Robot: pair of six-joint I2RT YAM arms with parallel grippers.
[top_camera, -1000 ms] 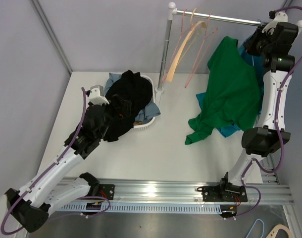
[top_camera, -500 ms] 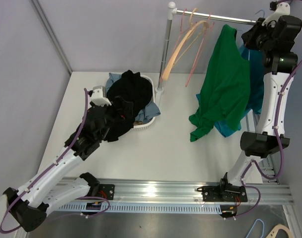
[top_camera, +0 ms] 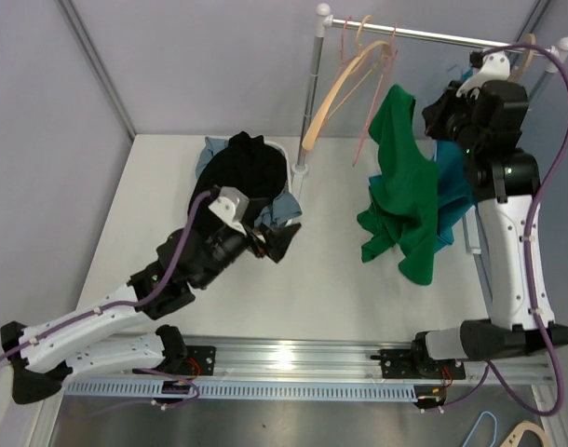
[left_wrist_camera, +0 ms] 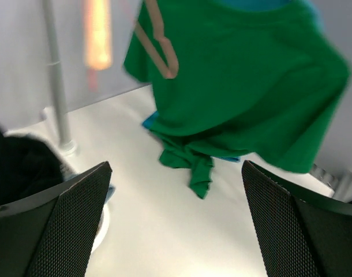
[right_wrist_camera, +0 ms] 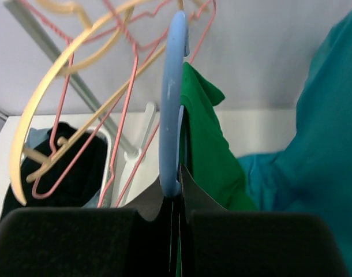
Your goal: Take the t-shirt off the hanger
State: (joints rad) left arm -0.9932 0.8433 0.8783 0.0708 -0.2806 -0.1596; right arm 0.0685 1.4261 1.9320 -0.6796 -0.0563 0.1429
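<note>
My left gripper swings back and across to the green t-shirt's near lower end next, since that t-shirt hangs to the gripper's right in the top view.
The green t-shirt (top_camera: 402,177) hangs on a blue hanger (right_wrist_camera: 171,104), held in the air left of the rack's right end. My right gripper (top_camera: 439,114) is shut on the hanger's neck, just below the hook, with the shirt (right_wrist_camera: 208,144) draped just behind it. My right gripper shows in its wrist view (right_wrist_camera: 179,190). My left gripper (top_camera: 282,240) is open and empty, well above the table beside the basket, facing the shirt. In the left wrist view the shirt (left_wrist_camera: 239,81) hangs ahead, well beyond the open gripper (left_wrist_camera: 176,231).
A teal garment (top_camera: 452,186) hangs behind the green shirt. The rack's pole (top_camera: 314,93) and bar (top_camera: 414,35) carry several empty pink and wooden hangers (top_camera: 344,84). A white basket (top_camera: 284,152) holds a black garment (top_camera: 251,168) and blue cloth.
My right gripper has carried the hanger and green shirt left, away from the rack's end. My left arm has left the black garment at the basket and swung right, open.
</note>
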